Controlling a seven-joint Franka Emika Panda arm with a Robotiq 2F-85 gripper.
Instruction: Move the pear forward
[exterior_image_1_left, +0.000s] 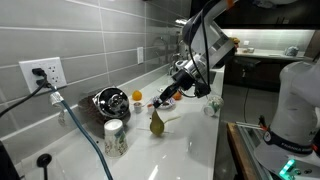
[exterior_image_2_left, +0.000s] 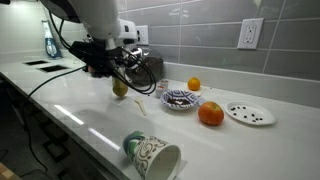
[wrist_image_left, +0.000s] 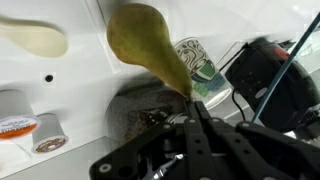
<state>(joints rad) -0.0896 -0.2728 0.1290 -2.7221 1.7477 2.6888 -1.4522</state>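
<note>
Bare white counter lies beside the standing canister, so next I will move my gripper toward that canister, lower the pear (exterior_image_1_left: 157, 121) onto the counter there and let go of the pear's neck tip.
The pear (wrist_image_left: 140, 40) is olive-green, with its broad end away from me and its narrow neck between my fingers. My gripper (wrist_image_left: 192, 100) is shut on the tip of that neck. In both exterior views the pear (exterior_image_1_left: 157, 121) (exterior_image_2_left: 120, 88) hangs neck-up under the gripper (exterior_image_1_left: 164, 101) (exterior_image_2_left: 112, 76), low over the white counter. I cannot tell whether its base touches the counter.
A patterned cup (exterior_image_2_left: 152, 155) (exterior_image_1_left: 115, 137) lies on its side. A small orange fruit (exterior_image_2_left: 194, 85), a larger orange-red fruit (exterior_image_2_left: 210, 114), a patterned bowl (exterior_image_2_left: 180, 98) and a spotted plate (exterior_image_2_left: 249, 113) stand beyond. A pale spoon (wrist_image_left: 35, 38) and a black appliance (exterior_image_1_left: 106, 101) are nearby.
</note>
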